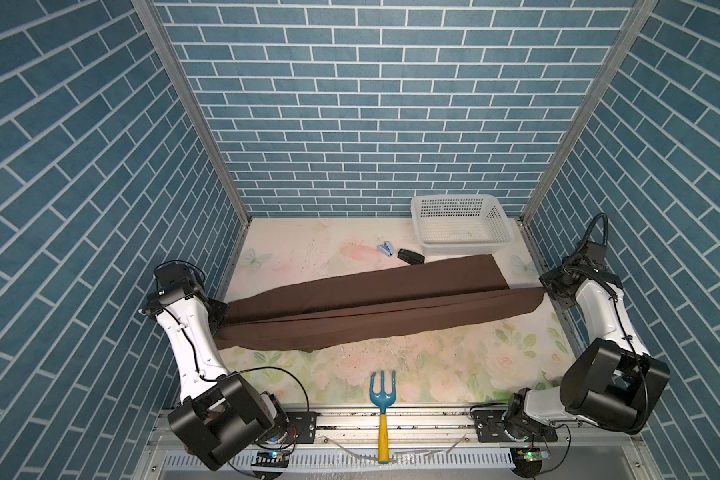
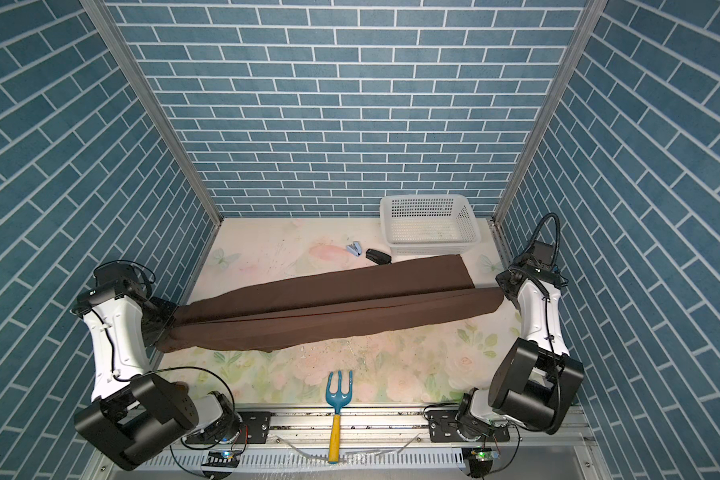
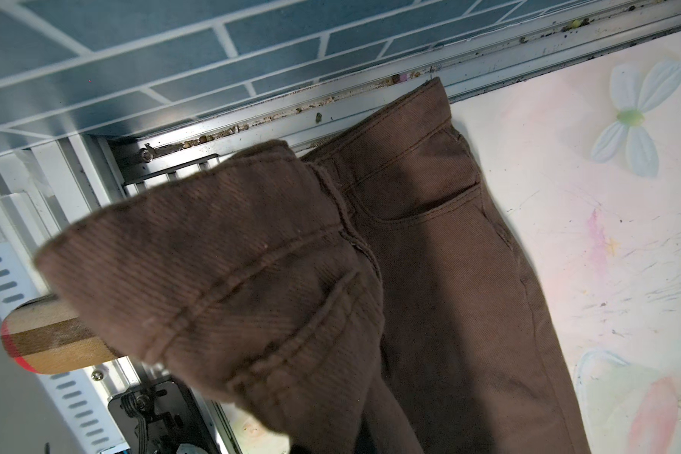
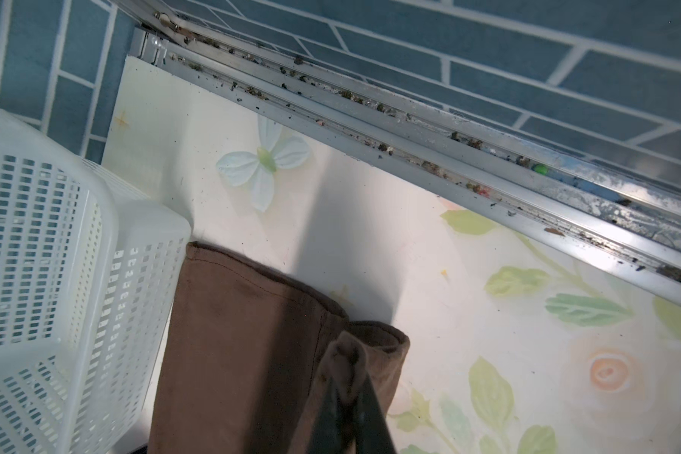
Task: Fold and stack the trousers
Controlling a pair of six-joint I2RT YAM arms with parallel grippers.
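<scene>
My right gripper carries the trousers' near hem outward next, lowers it over the flat far leg's hem (image 1: 498, 270) (image 4: 263, 281) and releases, as that hem lies outward and below.
The dark brown trousers (image 1: 371, 307) (image 2: 329, 309) stretch across the table from left to right in both top views. My left gripper (image 1: 222, 322) (image 2: 171, 322) is at the waist end; in the left wrist view the raised waistband and pocket (image 3: 252, 275) hide its jaws. My right gripper (image 1: 546, 291) (image 2: 503, 291) is shut on the hem of the near leg, and the right wrist view shows its dark fingers (image 4: 364, 408) pinching a fold of that hem (image 4: 345, 353). The near leg runs taut between the grippers. The far leg (image 4: 232, 353) lies flat, ending beside the basket.
A white mesh basket (image 1: 460, 224) (image 4: 56, 275) stands at the back right. A small blue stapler (image 1: 384, 249) and a black object (image 1: 411, 256) lie behind the trousers. A blue garden fork with a yellow handle (image 1: 382, 411) lies over the front edge. Metal rails (image 4: 488, 188) border the table.
</scene>
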